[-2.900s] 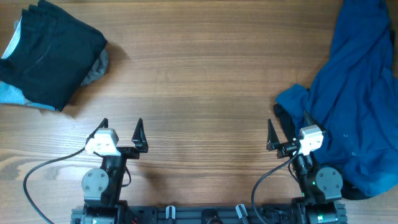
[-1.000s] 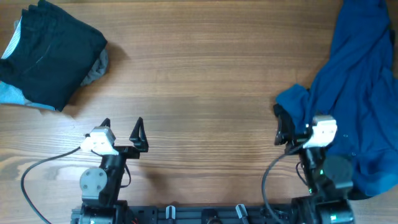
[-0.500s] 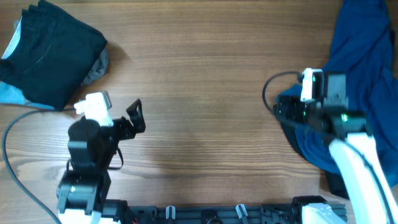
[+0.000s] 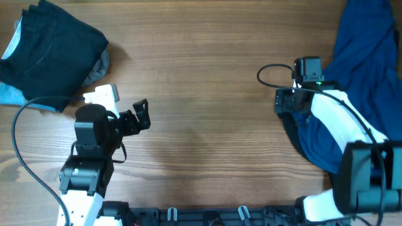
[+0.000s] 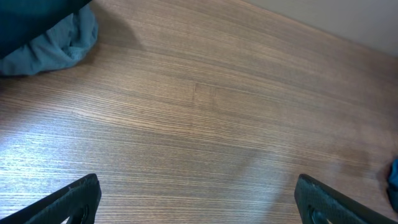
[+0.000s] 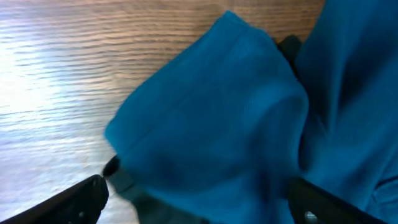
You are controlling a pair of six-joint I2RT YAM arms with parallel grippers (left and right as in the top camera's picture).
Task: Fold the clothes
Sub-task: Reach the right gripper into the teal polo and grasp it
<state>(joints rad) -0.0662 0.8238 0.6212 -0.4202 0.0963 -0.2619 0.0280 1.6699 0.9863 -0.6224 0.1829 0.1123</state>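
I need to lower my right gripper onto the thick fold at the blue garment's bunched corner before I fold the garment.
A crumpled blue garment [image 4: 367, 75] lies unfolded at the table's right side, its corner bunched at its left edge [image 6: 211, 118]. A folded stack of dark clothes [image 4: 50, 53] sits at the far left, with a light blue piece [image 5: 53, 46] at its edge. My right gripper [image 4: 286, 103] is open and hovers over the blue garment's bunched corner, its fingers either side of the cloth [image 6: 199, 199]. My left gripper [image 4: 141, 116] is open and empty above bare wood [image 5: 199, 199], right of the dark stack.
The wooden table [image 4: 201, 75] stretches between the two arms. A grey cloth [image 4: 97, 69] pokes out from under the dark stack. Black cables trail from both arms near the front edge.
Both arms rose from their rest poses at the front edge. The right gripper swung forward onto the blue garment's left corner. The left gripper moved forward toward the dark stack.
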